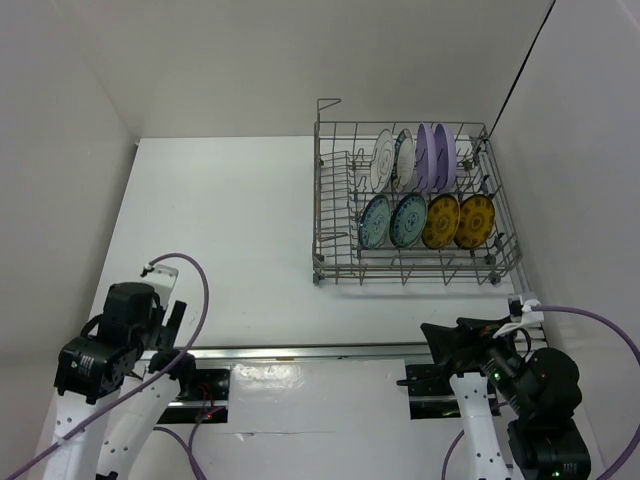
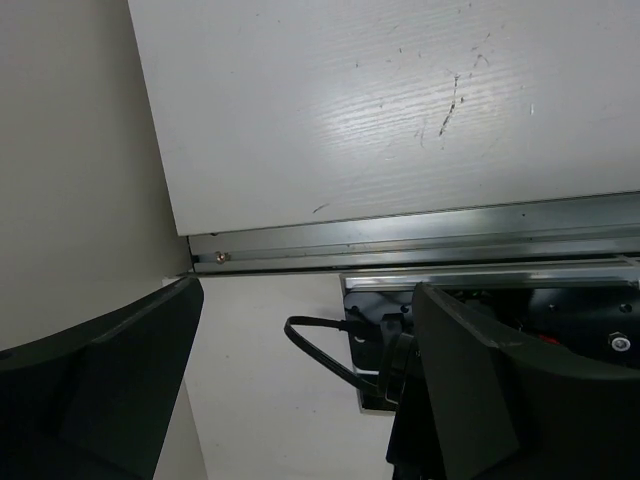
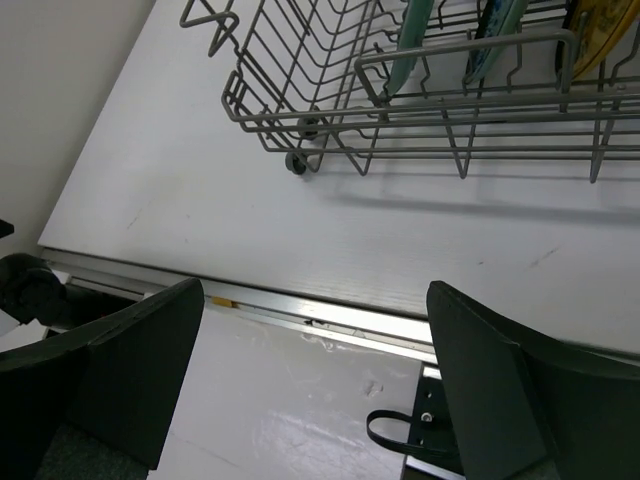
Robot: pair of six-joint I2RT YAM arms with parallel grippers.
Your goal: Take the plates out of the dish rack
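Note:
The right gripper needs to move outward next, past the mustard plates, and close on the lavender plate's upper rim [image 1: 446, 146], as there is open rack [image 1: 338, 214] space beside that lavender plate at the end.
The grey wire dish rack [image 1: 338, 214] stands at the back right of the white table. Its back row holds two white plates [image 1: 383, 158] and two lavender plates [image 1: 436, 156]. The front row holds two teal plates [image 1: 392, 220] and two mustard plates [image 1: 458, 221]. All stand upright between the tines. My left gripper [image 1: 170, 318] is open and empty at the near left, far from the rack. My right gripper [image 1: 440, 340] is open and empty in front of the rack. The right wrist view shows the rack's near corner [image 3: 300, 125], a teal plate's edge [image 3: 410, 40] and a mustard plate's edge [image 3: 608, 28].
A metal rail [image 1: 300, 352] runs along the table's near edge, with the arm mounts below it. A black cable loop [image 2: 318, 345] lies by the left base. White walls close in on the left, back and right. Purple cables [image 1: 200, 290] arc from both arms.

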